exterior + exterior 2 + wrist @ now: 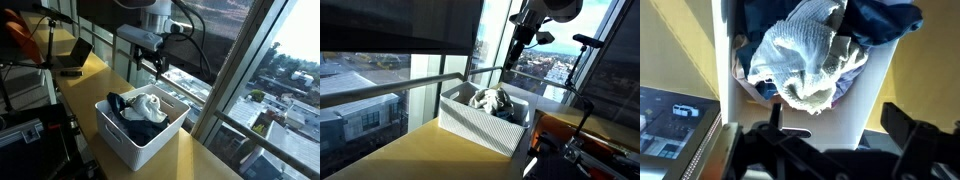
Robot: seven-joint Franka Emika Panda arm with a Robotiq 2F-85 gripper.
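The white knit cloth (150, 105) lies on top of the dark blue clothing, so the robot's open gripper needs to go down into the basket next, onto the cloth's crumpled folds, and close.
A white ribbed basket (135, 140) (480, 128) stands on the yellow-wood counter by the window. It holds a crumpled white knit cloth (150, 105) (492, 98) (805, 55) lying on dark blue clothing (138, 128) (885, 20). My gripper (152, 65) (518, 45) hangs open well above the basket's window side, touching nothing. In the wrist view its two dark fingers (902, 130) stand wide apart at the bottom edge, with the basket's white wall (845, 110) and the white cloth beyond them. Nothing lies between the fingers.
A laptop (75, 55) sits further along the counter (200, 165). Window frame bars (225, 75) run close beside the basket and arm. An orange item (585, 130) and camera stands (585, 60) stand at the counter's inner side.
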